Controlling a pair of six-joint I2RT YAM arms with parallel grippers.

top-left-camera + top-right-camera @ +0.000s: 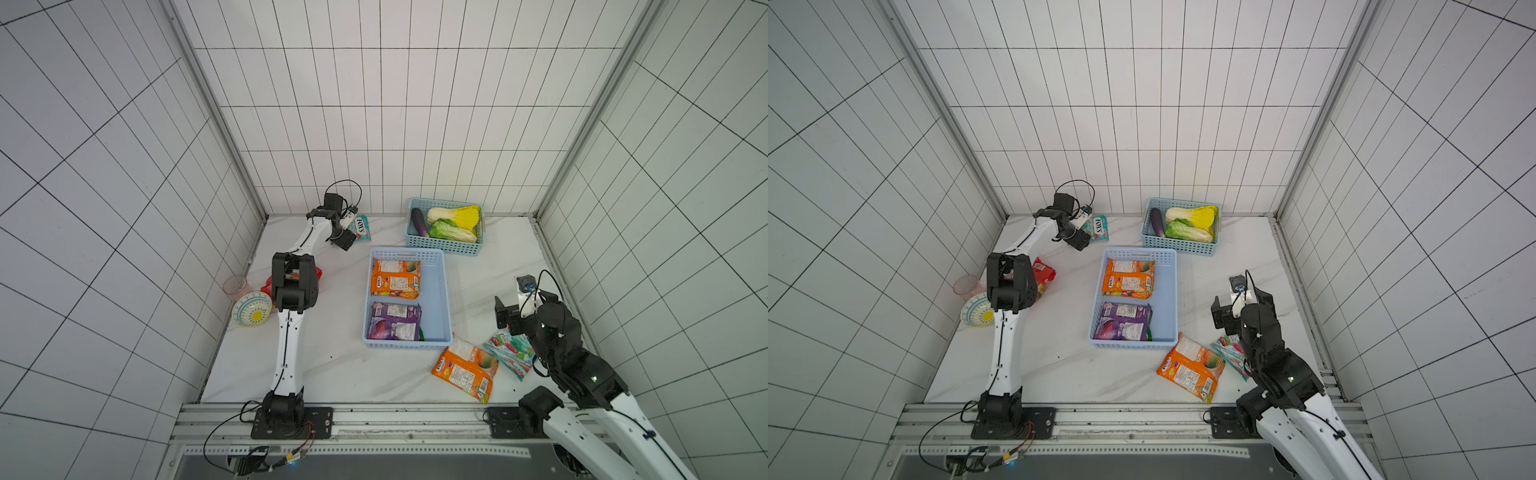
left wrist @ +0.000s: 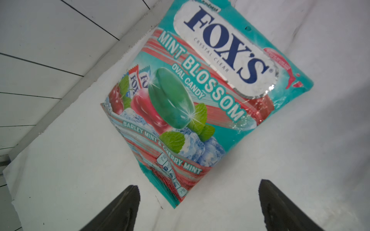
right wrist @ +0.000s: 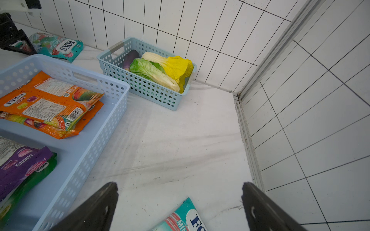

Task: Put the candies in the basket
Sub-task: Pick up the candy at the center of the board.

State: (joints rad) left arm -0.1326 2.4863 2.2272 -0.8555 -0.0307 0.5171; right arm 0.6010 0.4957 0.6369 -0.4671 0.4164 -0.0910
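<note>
The robot's left gripper will next go down onto the teal FOX'S bag (image 1: 360,227), with its fingers around the bag's lower edge by the printed ice cubes, because that edge faces the open fingers.
The periwinkle basket (image 1: 440,291) stands mid-table and holds an orange candy bag (image 1: 395,278) and a purple one (image 1: 395,322). At the back left a teal FOX'S bag (image 1: 360,227) lies flat on the table. My left gripper (image 2: 199,186) hovers open just off its near corner, touching nothing. Front right lie another orange bag (image 1: 465,368) and a teal bag (image 1: 509,349). My right gripper (image 3: 180,186) stands open above that teal bag's (image 3: 184,218) end. A red bag (image 1: 1044,272) is partly hidden under the left arm.
A smaller teal-blue basket (image 1: 446,245) with two cabbages and an aubergine stands at the back right against the wall. A patterned bowl (image 1: 251,309) and a clear cup (image 1: 236,286) sit at the left edge. Tiled walls close in three sides.
</note>
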